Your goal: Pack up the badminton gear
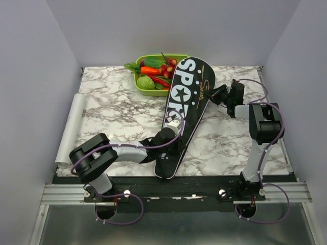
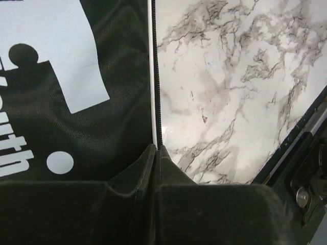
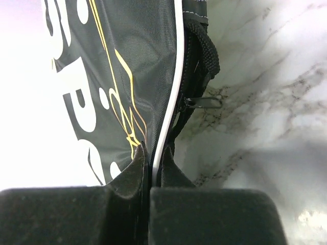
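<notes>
My right gripper draws the wide head back and down off the green tray next and releases its edge, since bare marble lies below and back.
The badminton gear in view is a long black racket-shaped bag (image 1: 185,97) lettered "SPORT" in white, held diagonally with its head raised off the marble table (image 1: 112,112). My left gripper (image 1: 175,133) is shut on the bag's right edge at its narrow near part. In the left wrist view the gripper (image 2: 156,149) pinches the white piping and zip (image 2: 155,76). My right gripper (image 1: 212,97) is shut on the right edge of the bag's wide head. In the right wrist view it (image 3: 153,153) clamps the white-piped seam (image 3: 171,97), with a zip pull (image 3: 202,102) just beyond.
A green tray (image 1: 149,92) of toy vegetables sits at the back, its right end hidden beneath the bag's raised head. A white roll (image 1: 71,125) lies along the table's left edge. The black front rail (image 1: 204,181) runs below the bag's near tip.
</notes>
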Available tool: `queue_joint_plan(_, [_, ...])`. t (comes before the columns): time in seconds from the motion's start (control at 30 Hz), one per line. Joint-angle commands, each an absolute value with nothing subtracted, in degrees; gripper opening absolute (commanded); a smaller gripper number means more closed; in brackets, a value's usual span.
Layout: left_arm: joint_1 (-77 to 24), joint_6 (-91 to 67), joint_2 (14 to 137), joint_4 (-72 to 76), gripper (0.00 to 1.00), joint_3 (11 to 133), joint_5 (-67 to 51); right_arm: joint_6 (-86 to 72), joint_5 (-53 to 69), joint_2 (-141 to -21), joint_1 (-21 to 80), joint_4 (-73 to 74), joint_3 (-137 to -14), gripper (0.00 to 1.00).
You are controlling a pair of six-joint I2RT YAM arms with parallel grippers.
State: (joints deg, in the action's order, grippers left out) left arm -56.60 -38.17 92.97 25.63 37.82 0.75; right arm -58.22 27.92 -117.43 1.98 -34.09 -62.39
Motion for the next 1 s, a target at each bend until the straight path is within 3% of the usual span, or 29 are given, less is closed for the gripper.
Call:
queue_joint_plan(0.0, [-56.4,-37.1,88.7,21.1,0.11,34.2,0.2,-58.1,26.2,-112.7,2.1,-39.5,-57.7,0.01])
queue_joint_plan(0.13, [-57.8,-32.5,82.1,14.6,0.11,34.8,2.1,-59.2,20.4,-100.9,2.0,-36.3,-51.1,0.01])
queue_joint_plan(0.37, [-60.9,-30.1,65.0,2.7,0.13,35.5,5.2,-63.2,2.6,-77.0,2.5,-14.4,-39.1,0.01])
queue_joint_plan(0.6, [-63.8,-32.9,52.8,-2.5,0.15,32.5,9.0,-72.2,-7.9,-64.3,2.7,2.5,-29.5,0.01])
queue_joint_plan(0.8, [-66.6,-35.7,47.1,-4.3,0.14,29.9,11.7,-79.1,-14.6,-62.2,2.7,7.0,-23.2,0.01])
queue_joint_plan(0.97, [-68.2,-37.9,47.1,-1.6,0.12,27.3,11.6,-87.1,-11.4,-72.7,2.7,7.9,-25.7,0.01])
